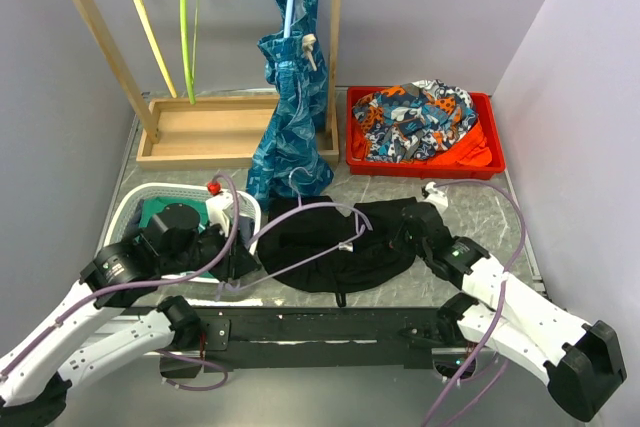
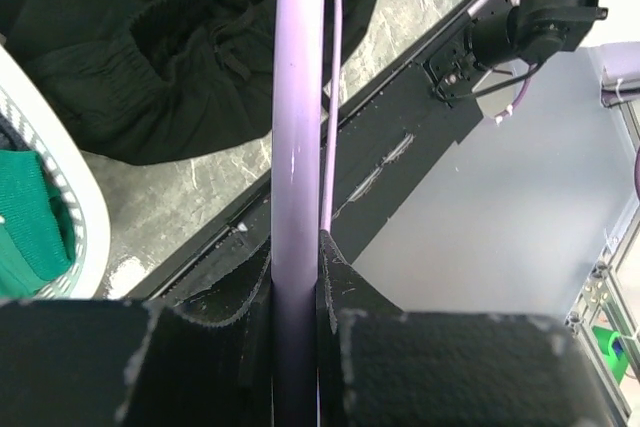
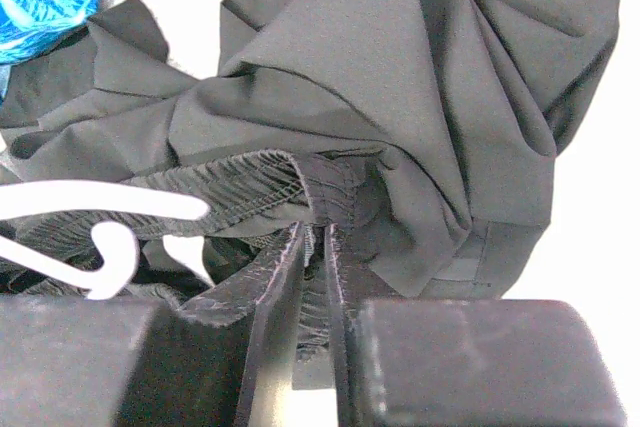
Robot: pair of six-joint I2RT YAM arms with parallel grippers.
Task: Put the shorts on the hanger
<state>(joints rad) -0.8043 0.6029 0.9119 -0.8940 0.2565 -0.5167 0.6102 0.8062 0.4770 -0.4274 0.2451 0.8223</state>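
Observation:
My left gripper pushes toward the right in the top view next, feeding the hanger's tip into the gathered waistband of the shorts before releasing, since the hanger's tip stops short.
The black shorts (image 1: 345, 247) lie crumpled on the table between my arms. The lavender hanger (image 1: 335, 206) lies across them. My left gripper (image 1: 238, 255) is shut on the hanger; in the left wrist view its bar (image 2: 298, 147) runs straight out from between my fingers, past the shorts (image 2: 150, 47). My right gripper (image 1: 412, 224) is shut on the shorts at their right end. In the right wrist view my gripper (image 3: 318, 239) pinches the gathered waistband of the shorts (image 3: 400, 77), and the hanger's arm (image 3: 100, 202) shows washed-out pale at the left.
A wooden rack (image 1: 160, 132) at the back holds a yellow hanger (image 1: 150, 37), a lime-green hanger (image 1: 187, 27) and a teal-blue garment (image 1: 295, 107). A red bin (image 1: 352, 132) with orange-and-blue clothes (image 1: 415, 117) stands back right. A white basket (image 1: 120, 209) with green cloth sits by my left gripper.

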